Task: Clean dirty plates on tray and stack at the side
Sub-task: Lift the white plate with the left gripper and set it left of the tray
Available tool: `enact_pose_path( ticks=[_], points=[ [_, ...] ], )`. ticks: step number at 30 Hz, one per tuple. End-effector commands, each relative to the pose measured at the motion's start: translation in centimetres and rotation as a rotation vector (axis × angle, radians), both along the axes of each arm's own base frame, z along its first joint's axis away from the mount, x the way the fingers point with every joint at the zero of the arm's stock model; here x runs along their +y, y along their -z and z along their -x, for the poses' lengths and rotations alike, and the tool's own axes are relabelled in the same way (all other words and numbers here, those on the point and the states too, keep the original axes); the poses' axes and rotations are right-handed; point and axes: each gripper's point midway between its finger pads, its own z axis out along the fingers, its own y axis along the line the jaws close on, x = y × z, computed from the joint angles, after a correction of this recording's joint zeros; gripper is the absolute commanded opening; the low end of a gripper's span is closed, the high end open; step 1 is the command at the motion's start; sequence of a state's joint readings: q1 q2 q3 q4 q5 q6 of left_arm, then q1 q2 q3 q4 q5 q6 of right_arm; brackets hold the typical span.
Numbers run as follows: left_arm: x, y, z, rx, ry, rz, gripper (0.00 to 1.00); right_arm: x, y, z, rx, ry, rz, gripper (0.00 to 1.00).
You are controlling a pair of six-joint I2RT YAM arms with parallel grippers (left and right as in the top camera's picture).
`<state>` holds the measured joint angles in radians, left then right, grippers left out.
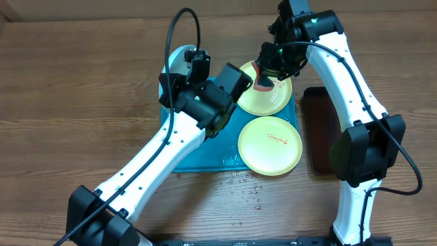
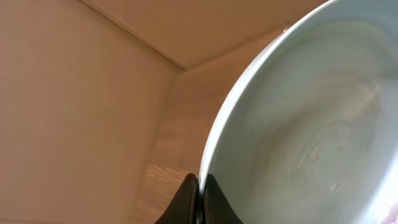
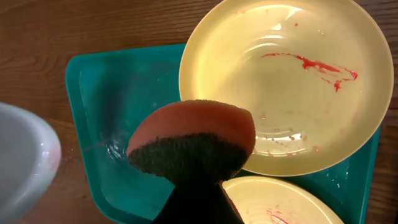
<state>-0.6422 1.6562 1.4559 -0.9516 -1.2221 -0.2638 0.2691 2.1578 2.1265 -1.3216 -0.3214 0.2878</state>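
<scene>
Next, my left gripper moves to the left in the overhead view, then down, levels the plate and releases it on the tabletop (image 1: 119, 121) beside the tray, because that wood is empty.
My left gripper (image 1: 189, 67) is shut on the rim of the pale blue-white plate (image 1: 176, 60) and holds it tilted over the tray's far-left corner. In the left wrist view the plate (image 2: 311, 124) fills the right side, with its rim pinched between the fingers (image 2: 200, 199). My right gripper (image 1: 268, 68) is shut on an orange sponge with a dark scrub face (image 3: 193, 140), above the far yellow-green plate (image 1: 272, 101). That plate (image 3: 280, 81) has red smears. A second yellow-green plate (image 1: 271, 145) with a red smear lies near it on the turquoise tray (image 1: 205, 160).
A narrow dark brown-black tray (image 1: 321, 130) lies right of the turquoise tray. Water drops (image 1: 246, 191) dot the wooden table in front of the tray. The tray's left half (image 3: 118, 93) is wet and holds no plate.
</scene>
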Motion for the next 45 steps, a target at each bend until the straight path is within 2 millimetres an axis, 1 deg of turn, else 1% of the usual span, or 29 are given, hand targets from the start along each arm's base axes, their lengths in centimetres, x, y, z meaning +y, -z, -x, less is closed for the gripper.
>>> enact_pose_path(
  ticks=[1, 8, 13, 15, 17, 20, 22, 24, 25, 29, 33, 36, 39, 40, 42, 45],
  points=[
    [-0.1, -3.0, 0.6, -0.128, -0.038, -0.064, 0.04, -0.2, -2.6, -0.2, -0.064, 0.008, -0.012, 0.04],
    [-0.7, -3.8, 1.1, -0.149, -0.03, -0.11, 0.04, -0.2, -2.6, -0.3, -0.065, 0.009, -0.012, 0.04],
    [-0.7, -3.8, 1.1, -0.148, -0.029, -0.107, 0.04, -0.2, -2.6, -0.2, -0.064, 0.009, -0.012, 0.04],
    [-0.8, -3.4, 1.0, -0.133, -0.019, -0.089, 0.04, -0.2, -2.6, -0.2, -0.063, 0.008, -0.012, 0.04],
    [-1.3, -2.1, 0.6, -0.081, 0.012, -0.028, 0.04, -0.2, -2.6, -0.2, -0.062, 0.008, -0.012, 0.04],
    [-2.4, 1.1, 0.1, 0.06, 0.087, 0.109, 0.04, -0.2, -2.6, -0.1, -0.06, 0.008, -0.011, 0.04],
    [-3.2, 3.6, -0.1, 0.165, 0.133, 0.245, 0.04, -0.2, -2.5, 0.0, -0.055, 0.008, -0.01, 0.04],
    [-3.4, 5.4, -0.2, 0.249, 0.161, 0.358, 0.04, -0.3, -2.5, 0.1, -0.05, 0.008, -0.008, 0.04],
    [-3.2, 6.1, -0.4, 0.281, 0.162, 0.412, 0.04, -0.3, -2.5, 0.1, -0.047, 0.008, -0.007, 0.04],
    [-0.4, 7.8, -1.2, 0.34, 0.107, 0.592, 0.04, -0.3, -2.4, 0.3, -0.042, 0.008, -0.006, 0.04],
    [3.3, 9.1, -1.8, 0.377, 0.044, 0.83, 0.04, -0.3, -2.5, 0.2, -0.043, 0.008, -0.006, 0.04],
    [7.1, 9.4, -2.1, 0.352, -0.032, 0.961, 0.04, -0.3, -2.4, 0.2, -0.043, 0.008, -0.006, 0.04],
    [12.7, 10.1, -1.7, 0.288, -0.151, 1.05, 0.04, -0.3, -2.4, 0.2, -0.043, 0.007, -0.006, 0.04],
    [14.1, 10.4, -1.5, 0.271, -0.182, 1.068, 0.04, -0.3, -2.4, 0.2, -0.044, 0.004, -0.005, 0.04],
    [17.4, 11.6, -0.4, 0.232, -0.274, 1.101, 0.04, -0.3, -2.4, 0.2, -0.045, 0.001, -0.005, 0.04],
    [20.8, 13.7, 1.5, 0.2, -0.383, 1.148, 0.04, -0.3, -2.4, 0.2, -0.046, 0.002, -0.005, 0.04]
  ],
)
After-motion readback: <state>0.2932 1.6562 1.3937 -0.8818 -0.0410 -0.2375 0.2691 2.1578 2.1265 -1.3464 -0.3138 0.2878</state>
